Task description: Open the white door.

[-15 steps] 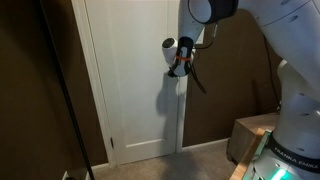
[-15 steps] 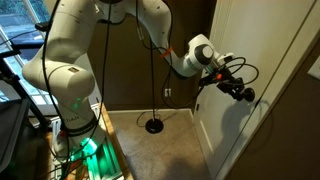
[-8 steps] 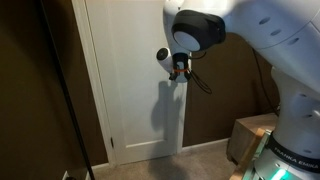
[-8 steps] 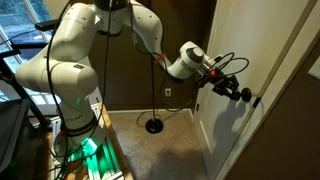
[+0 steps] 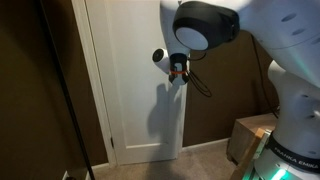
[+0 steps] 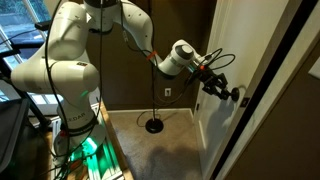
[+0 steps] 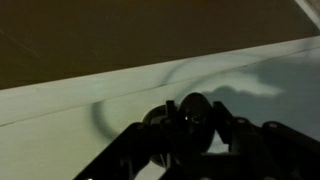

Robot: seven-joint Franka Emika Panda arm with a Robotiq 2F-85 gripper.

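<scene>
My gripper should next pull the knob back toward my base and then let go of it, because my fingers are closed around the dark round knob (image 7: 193,110) and bring the white door along.
The white door (image 5: 130,100) with a recessed panel stands between dark brown walls. It also shows edge-on in an exterior view (image 6: 215,125) and as a pale surface in the wrist view (image 7: 60,130). My gripper (image 5: 177,70) is at the door's mid-height at its right edge, also seen from the side (image 6: 232,93). In the wrist view the gripper (image 7: 193,118) has its fingers shut on either side of the small dark round knob (image 7: 193,110). In the first exterior view the knob is hidden by the gripper.
A black stand with a round base (image 6: 154,125) and a wall outlet (image 6: 167,93) are by the brown wall. A wooden box (image 5: 250,140) sits on the floor right of the door. A black pole (image 5: 60,90) crosses the foreground. The arm's base (image 6: 80,140) glows green.
The arm has swung round and the wrist has turned while the gripper stays on the knob. The door's edge has swung out a little from the frame.
</scene>
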